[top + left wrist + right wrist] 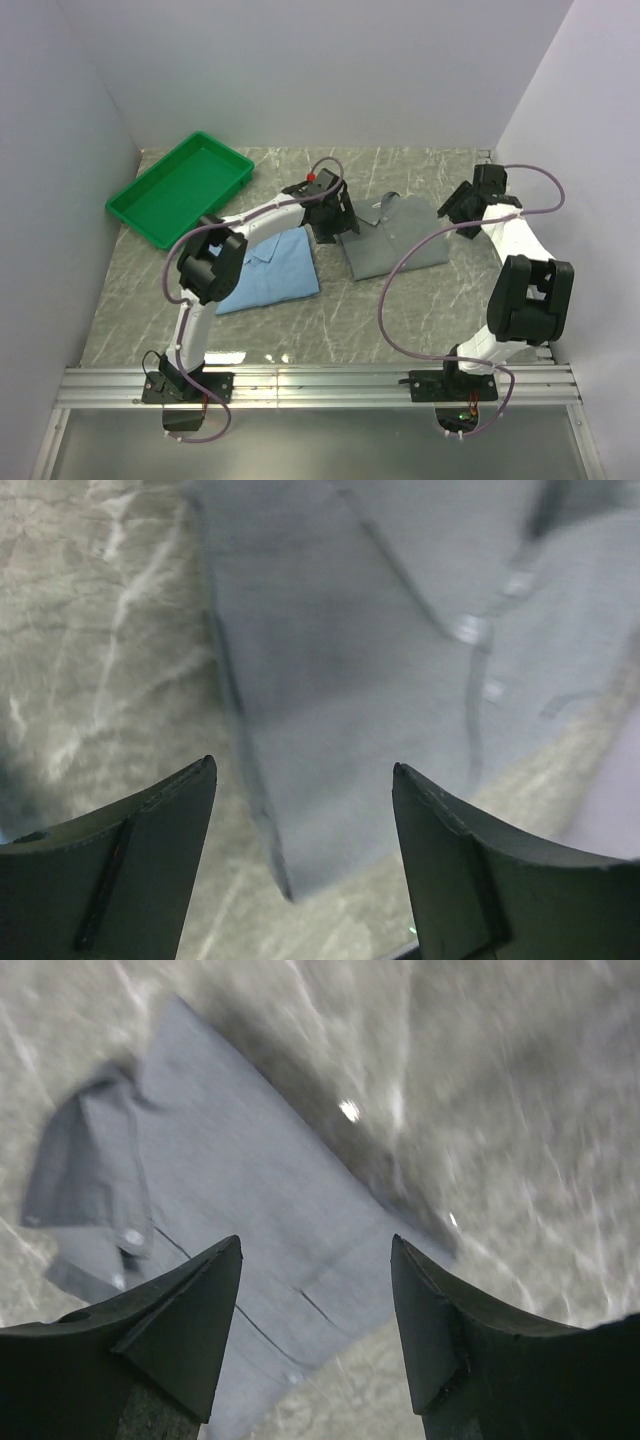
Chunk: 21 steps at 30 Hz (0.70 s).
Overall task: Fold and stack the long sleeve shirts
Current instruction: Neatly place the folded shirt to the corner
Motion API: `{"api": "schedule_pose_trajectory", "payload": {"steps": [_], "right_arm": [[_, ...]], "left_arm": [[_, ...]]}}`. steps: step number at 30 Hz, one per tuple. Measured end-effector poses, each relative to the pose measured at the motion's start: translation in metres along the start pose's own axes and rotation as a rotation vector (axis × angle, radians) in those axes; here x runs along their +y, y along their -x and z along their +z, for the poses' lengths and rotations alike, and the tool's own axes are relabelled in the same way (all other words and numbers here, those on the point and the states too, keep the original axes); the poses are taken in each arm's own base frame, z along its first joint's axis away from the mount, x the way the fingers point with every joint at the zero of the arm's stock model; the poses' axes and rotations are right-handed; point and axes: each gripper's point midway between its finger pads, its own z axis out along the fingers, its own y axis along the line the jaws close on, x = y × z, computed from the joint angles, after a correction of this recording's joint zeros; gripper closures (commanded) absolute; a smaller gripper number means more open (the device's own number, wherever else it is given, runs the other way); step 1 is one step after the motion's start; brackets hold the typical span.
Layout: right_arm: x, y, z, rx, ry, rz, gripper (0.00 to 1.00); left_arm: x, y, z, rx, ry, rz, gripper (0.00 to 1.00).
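The grey shirt's edge (345,248) by the light blue shirt (272,268) is directly below my left gripper's open fingers, so my left gripper should next go down onto that edge and close.
The grey shirt (395,238) lies folded in a rectangle at the table's middle, collar toward the back. The light blue shirt (272,268) lies folded to its left, partly under the left arm. My left gripper (335,222) is open and empty, hovering over the grey shirt's left edge; the left wrist view shows the grey shirt (340,670) between its fingertips (180,810). My right gripper (452,213) is open and empty above the grey shirt's right edge; the right wrist view shows the grey shirt (230,1190) with its collar and buttons.
A green plastic tray (180,187) stands at the back left. White walls close the left, back and right sides. The table top (420,310) is grey marble-patterned, with a metal rail along the near edge.
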Motion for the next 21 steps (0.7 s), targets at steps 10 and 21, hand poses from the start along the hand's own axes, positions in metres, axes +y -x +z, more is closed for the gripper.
{"api": "schedule_pose_trajectory", "payload": {"steps": [10, 21], "right_arm": [[-0.001, 0.010, 0.038, 0.052, 0.044, -0.108, 0.28], [-0.010, -0.032, 0.078, 0.244, 0.080, -0.203, 0.33]], "left_arm": [[0.019, -0.014, 0.031, 0.051, 0.039, -0.007, 0.27], [0.019, -0.018, 0.038, 0.064, 0.012, -0.021, 0.43]]}}
